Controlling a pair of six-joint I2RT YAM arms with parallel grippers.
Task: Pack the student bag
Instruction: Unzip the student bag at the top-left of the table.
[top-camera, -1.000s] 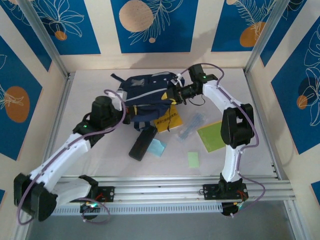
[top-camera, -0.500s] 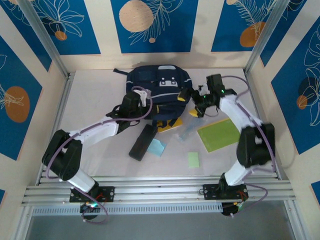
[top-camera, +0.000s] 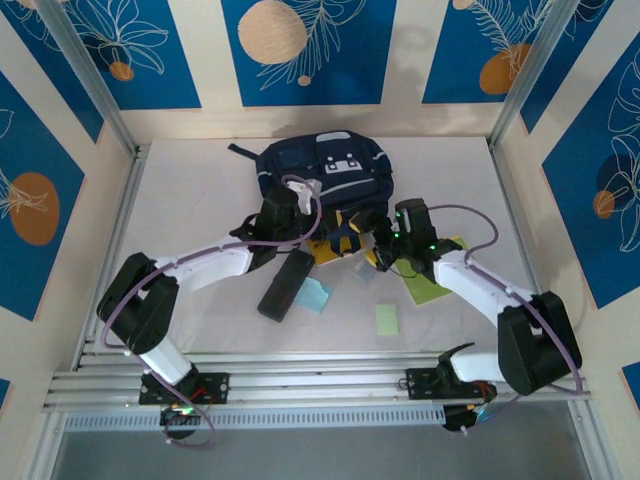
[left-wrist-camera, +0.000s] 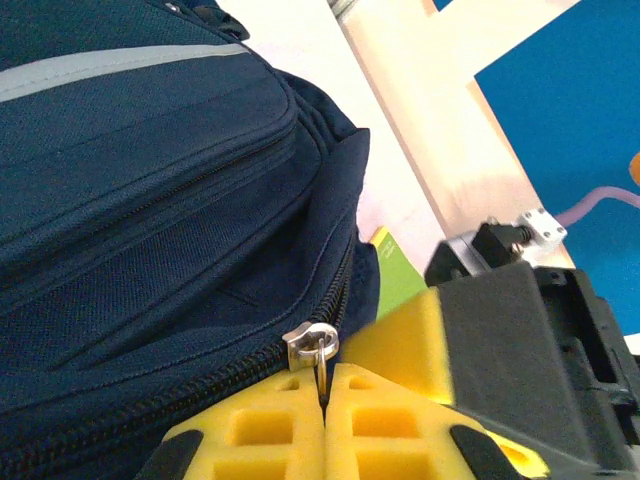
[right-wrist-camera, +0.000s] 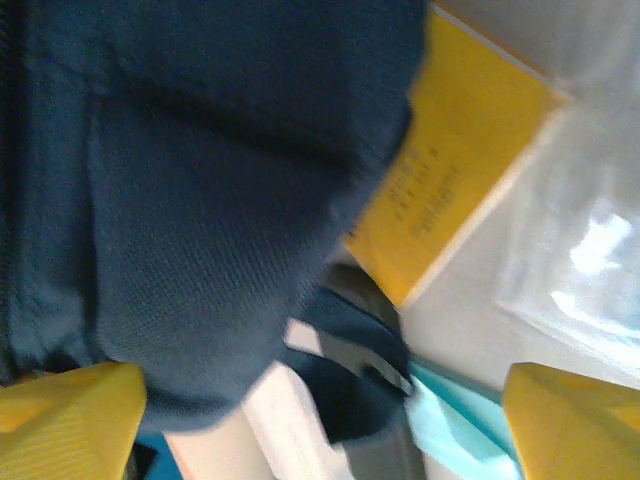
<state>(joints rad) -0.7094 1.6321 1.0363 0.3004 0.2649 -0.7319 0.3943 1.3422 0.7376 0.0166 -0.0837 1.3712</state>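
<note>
The zipper pull (left-wrist-camera: 322, 368) goes with my left gripper along the bag's near edge next, to the end opposite my right gripper. It is released there, since the zipper runs toward that end.
The student bag (top-camera: 322, 172), dark navy with grey stripes, lies at the back middle of the table. My left gripper (top-camera: 312, 218) is at its near edge. In the left wrist view, the left gripper (left-wrist-camera: 325, 395) is shut on the metal zipper pull (left-wrist-camera: 322, 368) under the silver slider (left-wrist-camera: 309, 343) of the bag (left-wrist-camera: 150, 200). My right gripper (top-camera: 378, 250) hangs just right of the bag's near edge. In the blurred right wrist view it (right-wrist-camera: 320, 420) stands open, its yellow fingers (right-wrist-camera: 65, 420) wide apart over the bag's fabric (right-wrist-camera: 220, 180) and a dark strap (right-wrist-camera: 350, 350).
A yellow book (top-camera: 338, 250) (right-wrist-camera: 450, 150) pokes out from under the bag. Nearby lie a black case (top-camera: 284, 285), a light blue note (top-camera: 316, 296), a clear pouch (top-camera: 366, 270), a green sheet (top-camera: 430, 282) and a small green note (top-camera: 387, 318). Walls close in both sides.
My right gripper has opened, let go of the bag's right side and dropped toward the front, over the yellow book. The bag has settled a little to the right. My left arm followed, still shut.
</note>
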